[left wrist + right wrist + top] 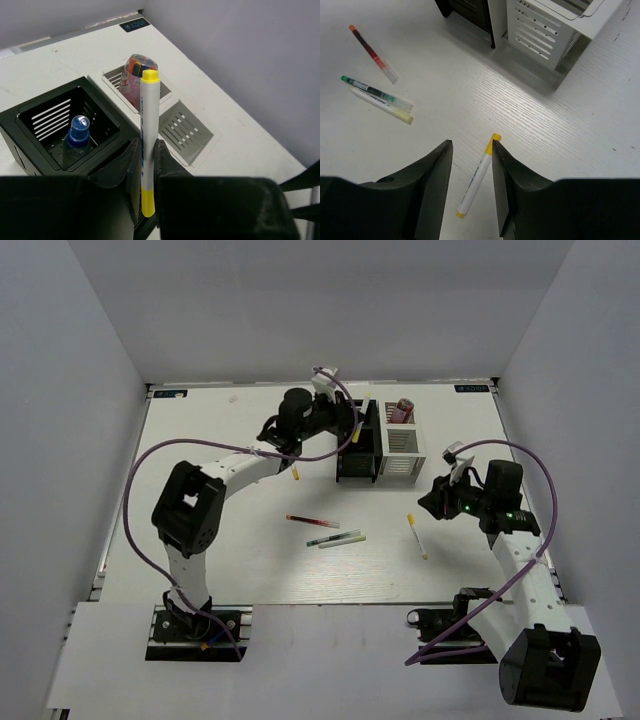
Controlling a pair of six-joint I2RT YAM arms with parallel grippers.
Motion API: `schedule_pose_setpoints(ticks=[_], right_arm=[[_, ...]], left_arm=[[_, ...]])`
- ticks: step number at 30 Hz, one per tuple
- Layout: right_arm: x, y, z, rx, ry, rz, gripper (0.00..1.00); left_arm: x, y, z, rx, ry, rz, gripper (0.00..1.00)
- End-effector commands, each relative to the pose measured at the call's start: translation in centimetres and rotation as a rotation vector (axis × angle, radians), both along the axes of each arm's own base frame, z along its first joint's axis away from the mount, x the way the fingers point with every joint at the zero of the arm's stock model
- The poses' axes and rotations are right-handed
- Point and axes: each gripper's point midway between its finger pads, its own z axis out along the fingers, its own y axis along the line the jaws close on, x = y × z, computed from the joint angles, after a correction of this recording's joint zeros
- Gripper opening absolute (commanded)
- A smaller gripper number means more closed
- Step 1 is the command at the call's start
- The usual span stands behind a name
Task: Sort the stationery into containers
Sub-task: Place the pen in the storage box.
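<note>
The bottle [79, 131] sits in the black organiser's far section. My left gripper lowers the pen over the black organiser's open near section next, then releases it.
My left gripper [146, 150] is shut on a thin white pen with yellow tips [148, 115] and holds it upright just over the two organisers, near the gap between them [348, 428]. The black organiser [30, 107] holds a clear blue-capped bottle [79, 131]. The white-grey organiser [185, 131] holds a stubby pink cylinder [137, 75]. My right gripper [471, 150] is open, its jaws on either side of another white pen with yellow tips [479, 175] that lies on the table below it [416, 535].
A red pen [372, 52], a green-and-white pen [375, 92] and a pale white pen [382, 105] lie together mid-table [335, 539]. Another short yellow-tipped item [297, 471] shows beside the left arm. Both organisers [380, 450] stand at the back centre, with grey walls around the table.
</note>
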Motion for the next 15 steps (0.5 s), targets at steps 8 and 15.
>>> schedule_pose_setpoints(ticks=[8, 15], right_arm=[[-0.2, -0.5, -0.7, -0.030, -0.021, -0.009, 0.76], [-0.6, -0.8, -2.9, -0.074, 0.037, 0.006, 0.88]], left_arm=[[2.2, -2.2, -1.1, 0.083, -0.126, 0.110, 0.22], [2.6, -1.7, -0.7, 0.108, -0.149, 0.161, 0.65]])
